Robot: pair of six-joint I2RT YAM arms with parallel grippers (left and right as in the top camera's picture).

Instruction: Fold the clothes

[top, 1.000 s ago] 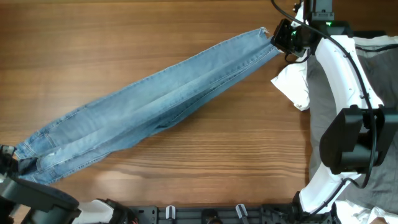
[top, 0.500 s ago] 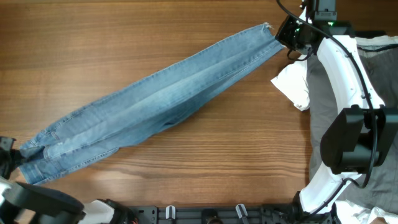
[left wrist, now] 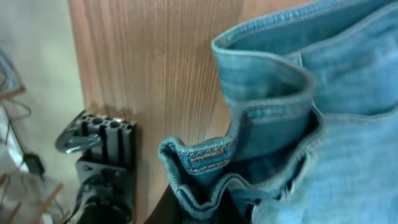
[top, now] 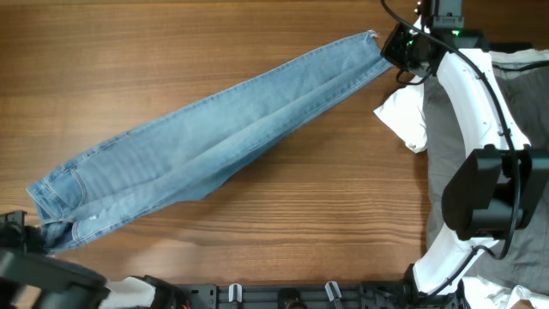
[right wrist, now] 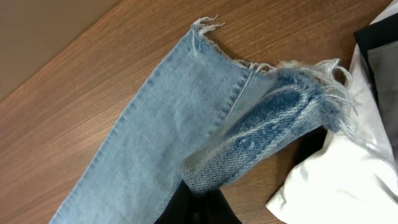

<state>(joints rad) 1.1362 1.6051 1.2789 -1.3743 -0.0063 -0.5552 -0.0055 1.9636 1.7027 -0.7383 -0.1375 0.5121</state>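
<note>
My right gripper is pinching the leg end, which sticks out toward the white cloth. So I will lift my right gripper, then lower it onto the flat leg near its hem [top: 364, 53] [right wrist: 214, 76] and let go.
The light blue jeans [top: 214, 142] lie stretched in a long diagonal strip across the table, waist at the lower left, frayed hems at the upper right. My left gripper [top: 39, 233] is shut on the waistband [left wrist: 205, 186] at the table's left front corner. My right gripper [top: 396, 50] is shut on the leg edge near the frayed hems [right wrist: 292, 74] at the far right. In the right wrist view the gripper [right wrist: 202, 196] pinches a lifted fold of denim.
A white cloth [top: 403, 116] lies just right of the hems, also in the right wrist view [right wrist: 336, 180]. A dark grey garment [top: 515, 112] covers the right edge under my right arm. The table's left edge and a black bracket [left wrist: 99, 134] are beside the waistband.
The waist end has been spread and shifted slightly: the lower left of the jeans lies flatter and wider. The hem end and right gripper have hardly moved.
</note>
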